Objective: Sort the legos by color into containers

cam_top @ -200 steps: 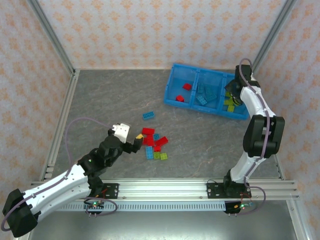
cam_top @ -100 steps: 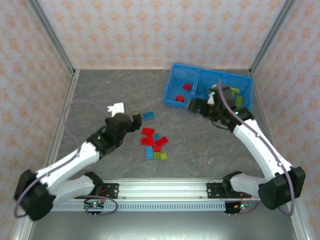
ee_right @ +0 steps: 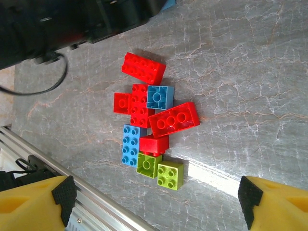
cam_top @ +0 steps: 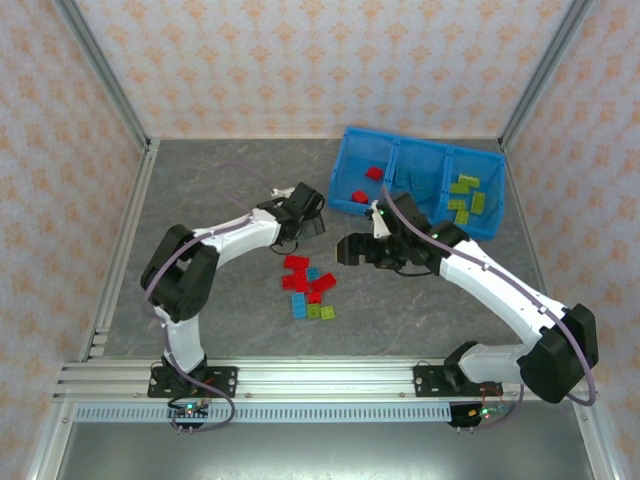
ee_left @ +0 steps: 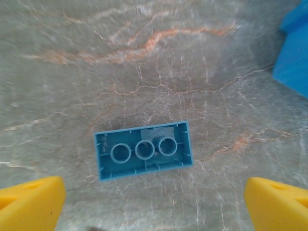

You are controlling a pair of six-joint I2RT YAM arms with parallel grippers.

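Observation:
The lone blue lego [ee_left: 143,150] is below my left gripper, and its short ends already face the yellow fingers. I will lower the open fingers around the lego's short ends next.
A lone blue lego [ee_left: 143,150] lies upside down on the grey table, between and slightly ahead of the yellow fingertips [ee_left: 30,202] of my open left gripper [ee_left: 154,207], untouched. From above, the left gripper [cam_top: 300,213] hovers left of the containers [cam_top: 345,205]. These are one blue bin holding red [cam_top: 366,184], blue [cam_top: 415,186] and green legos [cam_top: 466,196] in separate compartments. My right gripper [cam_top: 352,250] is open and empty above a pile of red, blue and green legos [cam_top: 310,288]. In the right wrist view the pile [ee_right: 154,125] lies ahead of the right gripper [ee_right: 154,207].
The bin's corner [ee_left: 294,53] lies to the right of the lone lego. The left arm [ee_right: 72,24] is dark beyond the pile. An aluminium rail [cam_top: 320,375] runs along the near edge, and cage posts [cam_top: 100,75] flank the table.
The left arm swung away from the pile's left side to above the lone blue lego. The right arm left the bin, came toward the pile, and its jaws widened.

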